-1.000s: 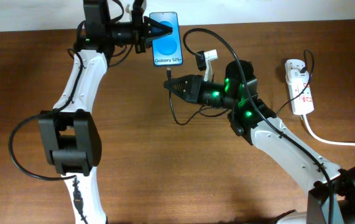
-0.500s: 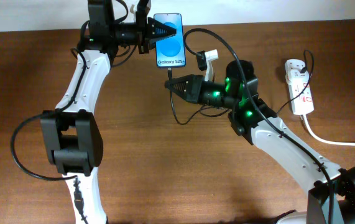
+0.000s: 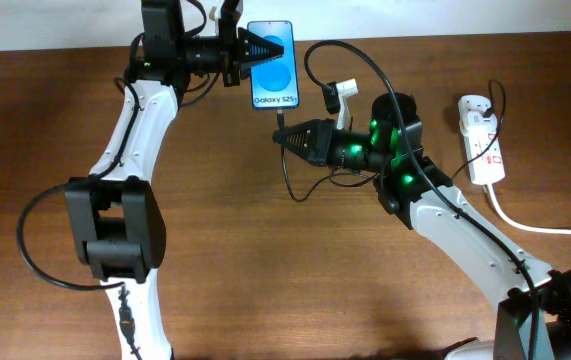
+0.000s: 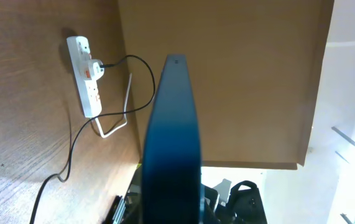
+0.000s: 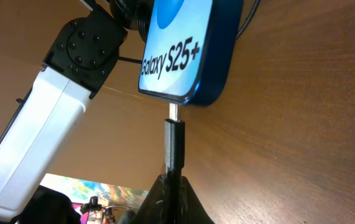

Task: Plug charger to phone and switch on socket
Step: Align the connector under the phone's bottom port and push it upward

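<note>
I will move my left gripper back and down once the plug is in, to release the phone (image 3: 273, 65) on the clear tabletop below and back from it.
The phone (image 3: 273, 65) with its blue screen and "Galaxy S25+" text is held at the table's far edge by my left gripper (image 3: 255, 48), which is shut on its upper part. In the left wrist view the phone (image 4: 172, 137) shows edge-on. My right gripper (image 3: 287, 137) is shut on the charger plug (image 5: 174, 140). The plug's metal tip sits just under the phone's bottom edge (image 5: 193, 56), almost touching it. The thin black charger cable (image 3: 290, 175) loops back to the white socket (image 3: 482, 140) at the right.
The socket's thick white cord (image 3: 535, 226) runs off the right edge. A wrist camera on a white mount (image 3: 339, 95) sits on my right arm near the phone. The socket with a plug in it also shows in the left wrist view (image 4: 85, 78).
My left gripper shifted the phone slightly right, then held still. My right gripper with the plug moved slightly right, staying just under the phone's bottom edge.
</note>
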`<state>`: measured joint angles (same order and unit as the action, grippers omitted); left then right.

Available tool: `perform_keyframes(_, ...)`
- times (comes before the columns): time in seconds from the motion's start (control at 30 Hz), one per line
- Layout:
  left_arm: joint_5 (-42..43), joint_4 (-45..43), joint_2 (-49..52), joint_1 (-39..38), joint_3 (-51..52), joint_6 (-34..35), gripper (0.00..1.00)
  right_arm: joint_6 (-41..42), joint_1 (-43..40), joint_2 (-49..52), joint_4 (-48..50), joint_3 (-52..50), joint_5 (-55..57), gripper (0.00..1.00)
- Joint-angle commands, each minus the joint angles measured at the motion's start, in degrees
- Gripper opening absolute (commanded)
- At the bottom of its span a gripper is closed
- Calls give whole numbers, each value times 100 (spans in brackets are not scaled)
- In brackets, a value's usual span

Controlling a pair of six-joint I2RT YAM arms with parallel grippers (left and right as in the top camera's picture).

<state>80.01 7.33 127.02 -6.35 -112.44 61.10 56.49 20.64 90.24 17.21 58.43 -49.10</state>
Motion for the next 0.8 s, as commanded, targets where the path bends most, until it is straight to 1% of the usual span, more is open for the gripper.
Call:
perform_keyframes(0.0, 118, -44, -39, -28, -101, -105, 0, -116, 0, 15, 35, 35, 7, 4)
perform_keyframes(0.2, 98, -44, -39, -37, -101, -208, 0, -114, 0, 15, 66, 35, 9, 4)
perform_keyframes(0.63, 79, -44, -39, -177, -101, -208, 0, -114, -7, 15, 85, 35, 28, 4)
perform_keyframes(0.77, 188, -39, -39, -186, -101, -271, 0, -87, -17, 15, 280, 35, 214, 4)
